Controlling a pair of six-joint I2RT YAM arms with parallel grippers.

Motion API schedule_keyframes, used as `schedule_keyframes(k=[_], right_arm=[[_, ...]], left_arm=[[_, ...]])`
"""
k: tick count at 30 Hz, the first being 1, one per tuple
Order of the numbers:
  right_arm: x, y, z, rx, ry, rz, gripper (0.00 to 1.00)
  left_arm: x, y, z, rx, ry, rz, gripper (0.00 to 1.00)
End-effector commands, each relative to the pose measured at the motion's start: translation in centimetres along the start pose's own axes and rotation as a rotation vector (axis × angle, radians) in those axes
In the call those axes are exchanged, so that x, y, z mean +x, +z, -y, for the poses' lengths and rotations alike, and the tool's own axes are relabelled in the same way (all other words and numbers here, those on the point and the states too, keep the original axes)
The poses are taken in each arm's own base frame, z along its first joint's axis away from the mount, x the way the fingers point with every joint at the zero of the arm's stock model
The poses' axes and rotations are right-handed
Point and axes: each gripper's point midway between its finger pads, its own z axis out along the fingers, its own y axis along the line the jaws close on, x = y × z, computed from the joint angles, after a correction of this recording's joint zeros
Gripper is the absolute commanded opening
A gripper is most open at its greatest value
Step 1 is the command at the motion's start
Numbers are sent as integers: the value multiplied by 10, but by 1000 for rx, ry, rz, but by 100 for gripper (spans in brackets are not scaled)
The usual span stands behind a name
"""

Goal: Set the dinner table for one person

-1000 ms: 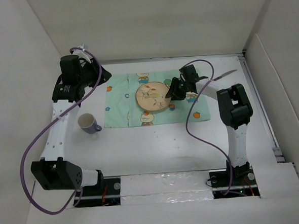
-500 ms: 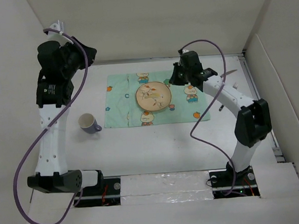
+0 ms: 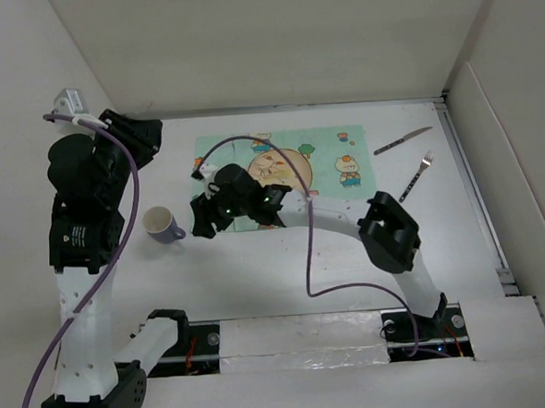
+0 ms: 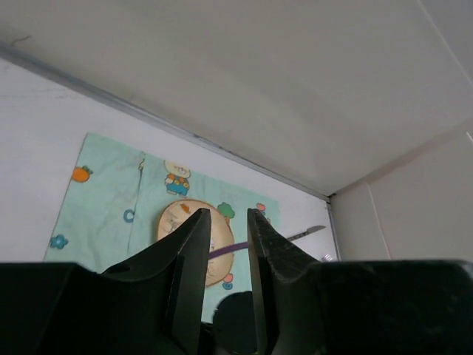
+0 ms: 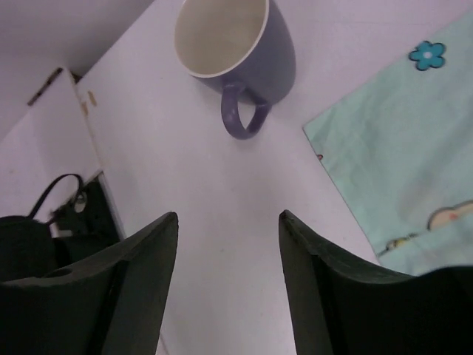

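Note:
The mug's handle (image 3: 179,234) (image 5: 242,122) points at the open fingers of my right gripper. I need to move that gripper to the left in the top view next, so its fingers are on both sides of the handle.
The dinner table (image 3: 286,268) is a large white top with white side walls. A mint-green cartoon mat (image 3: 331,177) lies at its middle with a tan plate (image 3: 293,156) on it, partly hidden by my right arm. A purple mug (image 3: 161,224) stands left of the mat. My right gripper (image 3: 200,219) is open and empty, low over the table just right of the mug. In the right wrist view the mug (image 5: 230,46) is ahead of the gripper (image 5: 228,218), its handle towards it. My left gripper (image 3: 146,138) is raised high at the far left, empty, its jaws narrowly apart (image 4: 228,216).
A knife (image 3: 403,140) and a fork (image 3: 416,177) lie on the table right of the mat. My right arm and its purple cable (image 3: 305,257) stretch across the mat. In the left wrist view the mat (image 4: 103,200), plate (image 4: 177,222) and knife (image 4: 304,234) show below.
My right arm has swung from the plate's right side across the mat to the mug's side. My left arm has risen and pulled back to the left.

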Motion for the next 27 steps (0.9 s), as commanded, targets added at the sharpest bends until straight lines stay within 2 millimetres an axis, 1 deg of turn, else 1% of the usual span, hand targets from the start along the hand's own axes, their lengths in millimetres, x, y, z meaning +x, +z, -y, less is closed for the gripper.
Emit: schedule_keyframes(k=[1, 2, 3, 4, 5, 6, 7, 8, 9, 10, 12, 14, 15, 16, 17, 18, 19, 21, 22, 25, 27], right_arm=[[-38, 18, -36, -53, -123, 89, 65], [-22, 36, -30, -44, -121, 56, 65], [-14, 43, -31, -38, -122, 32, 66], [-13, 50, -28, -27, -121, 26, 66], [-9, 61, -22, -15, -122, 19, 67], [-4, 66, -21, 1, -128, 3, 67], [-2, 70, -17, 15, -132, 0, 67], [-11, 73, -17, 28, -141, 20, 68], [4, 84, -3, 61, -139, -16, 68], [7, 89, -7, 59, -149, -22, 68], [9, 101, 0, 76, -156, -24, 68], [8, 109, 4, 88, -154, -12, 66], [-4, 110, 0, 84, -156, 20, 65], [2, 118, 4, 85, -154, 13, 64], [3, 122, -2, 76, -150, 17, 64], [3, 124, -2, 77, -149, 11, 63], [-2, 128, -3, 74, -151, 24, 59], [-4, 129, -3, 73, -150, 31, 52], [0, 130, -1, 79, -148, 28, 40], [-13, 123, -11, 80, -137, 69, 0], [-40, 108, -26, 63, -123, 127, 0]], left_arm=[[4, -22, -24, -111, -28, 28, 24], [2, -31, -23, -110, -26, 46, 24], [1, -35, -23, -111, -23, 51, 25], [1, -38, -23, -113, -17, 50, 25], [0, -43, -22, -110, -14, 53, 25], [-3, -47, -17, -92, -12, 56, 26], [-2, -50, -17, -96, -10, 48, 26], [-3, -54, -16, -94, -4, 48, 26], [-5, -58, -14, -86, -2, 53, 27], [-3, -61, -14, -90, 2, 41, 28], [-2, -67, -14, -86, 3, 35, 28], [3, -70, -13, -75, 2, 20, 28], [8, -67, -16, -81, 3, 6, 28], [10, -67, -17, -81, 5, 0, 28], [11, -68, -18, -82, 4, -1, 28], [10, -68, -19, -86, 7, 1, 28], [10, -69, -20, -94, 9, 2, 28], [3, -72, -20, -102, 18, 23, 29], [3, -73, -21, -109, 21, 27, 29], [3, -72, -23, -115, 23, 29, 29], [6, -71, -26, -123, 20, 26, 29]])
